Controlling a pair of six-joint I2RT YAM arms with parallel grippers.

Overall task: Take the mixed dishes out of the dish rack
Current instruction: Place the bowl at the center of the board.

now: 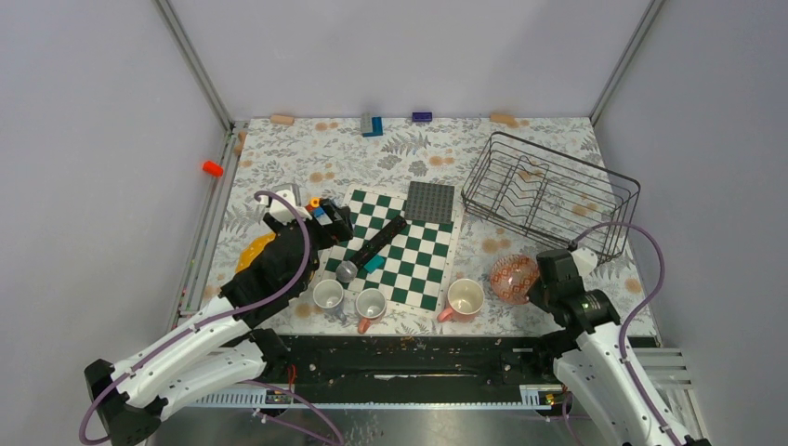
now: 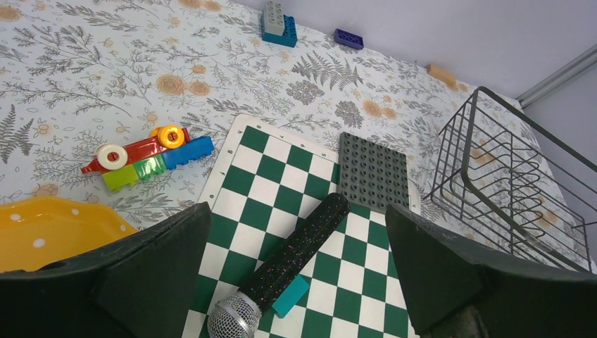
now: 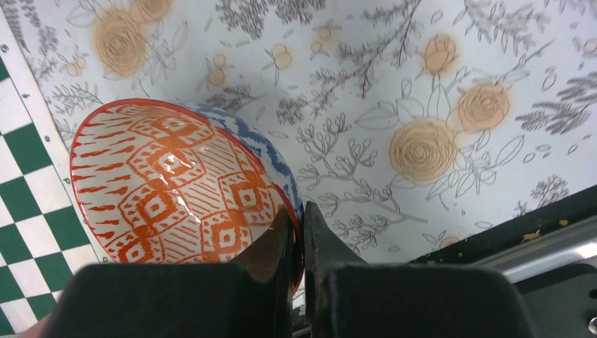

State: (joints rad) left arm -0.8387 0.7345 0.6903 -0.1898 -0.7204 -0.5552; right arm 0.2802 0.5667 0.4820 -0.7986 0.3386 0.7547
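Note:
I need to lower my right gripper back and toward the nearest mug along the table's front edge. Then I need to let go of the patterned dish's rim, because bare table shows beside that mug.
The black wire dish rack [image 1: 550, 192] stands at the back right with no dishes in it; it also shows in the left wrist view [image 2: 517, 179]. My right gripper [image 3: 298, 224] is shut on the rim of the red-and-white patterned dish [image 3: 176, 190], which is just left of the gripper in the top view [image 1: 514, 278]. The yellow-orange plate [image 1: 253, 251] lies at the left, partly under my left arm; its edge shows in the left wrist view [image 2: 49, 229]. Three mugs [image 1: 328, 294] [image 1: 370, 304] [image 1: 465, 297] stand along the front edge. My left gripper [image 2: 299, 271] is open and empty above the chessboard.
A green-and-white chessboard [image 1: 401, 246] holds a black microphone with a silver head [image 1: 372, 249], a teal block and a dark grey studded plate [image 1: 430, 202]. Toy blocks [image 2: 148, 156] lie left of the board; more blocks [image 1: 372, 124] sit along the back wall. An orange piece [image 1: 212, 168] lies beyond the table's left edge.

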